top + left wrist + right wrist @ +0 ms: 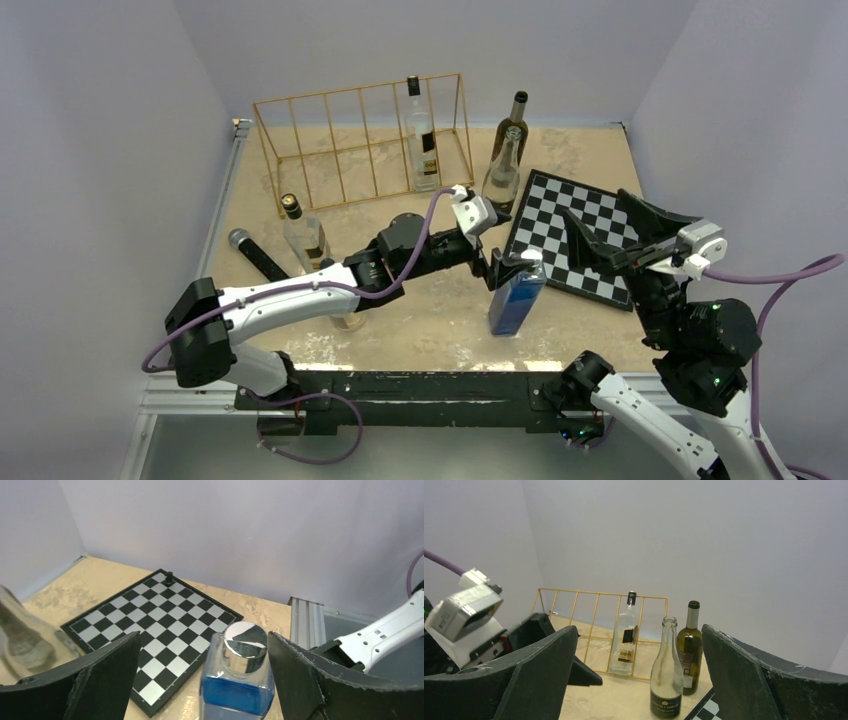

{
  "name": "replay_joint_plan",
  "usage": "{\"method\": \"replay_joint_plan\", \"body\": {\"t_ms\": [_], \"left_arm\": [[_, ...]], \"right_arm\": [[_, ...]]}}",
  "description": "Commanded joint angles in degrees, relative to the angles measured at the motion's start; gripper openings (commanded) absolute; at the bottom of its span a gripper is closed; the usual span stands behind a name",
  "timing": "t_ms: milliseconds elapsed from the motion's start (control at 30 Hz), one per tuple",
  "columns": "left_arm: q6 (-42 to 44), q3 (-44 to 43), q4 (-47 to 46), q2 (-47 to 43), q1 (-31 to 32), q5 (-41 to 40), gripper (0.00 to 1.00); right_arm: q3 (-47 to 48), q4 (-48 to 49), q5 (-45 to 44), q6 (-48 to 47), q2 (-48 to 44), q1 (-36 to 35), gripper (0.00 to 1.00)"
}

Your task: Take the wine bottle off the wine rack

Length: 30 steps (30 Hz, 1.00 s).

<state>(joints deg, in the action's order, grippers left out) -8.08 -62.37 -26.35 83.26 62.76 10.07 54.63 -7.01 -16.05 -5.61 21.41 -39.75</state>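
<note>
The rack's only bottle stands outward of my left gripper, to its left in the top view, so I will next swing outward onto the bottle's labelled body point(422, 138).
The gold wire wine rack point(358, 89) stands at the back of the table. One clear wine bottle with a black cap point(422, 145) stands upright in its second slot from the right. Both show in the right wrist view, the rack point(596, 594) and the bottle point(625, 640). My left gripper point(520, 262) is open and empty, its fingertips just short of the silver cap of a blue square bottle point(517, 297) mid-table, well in front of the rack. In the left wrist view the cap point(245, 642) sits close to the right finger point(300, 680). My right gripper point(595, 203) is open and empty above the chessboard, facing the rack.
A dark green bottle point(512, 125) and a clear empty bottle point(503, 172) stand just right of the rack. A chessboard point(580, 235) lies at the right. Another bottle point(305, 238) and a black microphone point(258, 255) are at the left, beside my left arm.
</note>
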Motion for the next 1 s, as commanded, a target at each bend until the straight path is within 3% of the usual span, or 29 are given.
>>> {"method": "replay_joint_plan", "body": {"t_ms": [0, 167, 300, 433, 533, 800, 967], "left_arm": [[3.81, -1.09, 1.84, -4.62, -0.09, -7.28, 0.99], [7.58, -6.79, 12.20, -4.51, -0.26, -19.89, 0.99], [10.06, -14.70, 21.51, -0.67, -1.51, -29.20, 0.99], [6.79, -18.55, 23.32, 1.51, -5.36, -33.45, 0.99], [-0.42, -27.42, 33.28, 6.34, -10.72, -37.18, 0.94], [-8.74, -55.83, 52.91, 25.96, -22.53, -41.23, 0.87], [-14.11, -68.07, 55.45, 37.55, -28.77, -34.56, 0.85]], "right_arm": [[0.43, -0.18, 1.00, -0.37, 0.45, -0.11, 0.99], [1.77, -1.81, 1.62, 0.69, 2.21, -0.11, 0.99], [6.86, -8.39, -0.03, 4.89, 6.19, -0.16, 0.99], [9.94, -11.66, -6.03, 11.94, 9.09, -0.16, 0.99], [12.03, -15.61, -7.78, 14.18, 10.61, -0.15, 0.99], [9.12, -13.31, -6.23, 14.48, 6.79, -0.15, 0.99], [8.39, -12.76, -2.14, 13.76, 6.09, -0.17, 0.99]]}}
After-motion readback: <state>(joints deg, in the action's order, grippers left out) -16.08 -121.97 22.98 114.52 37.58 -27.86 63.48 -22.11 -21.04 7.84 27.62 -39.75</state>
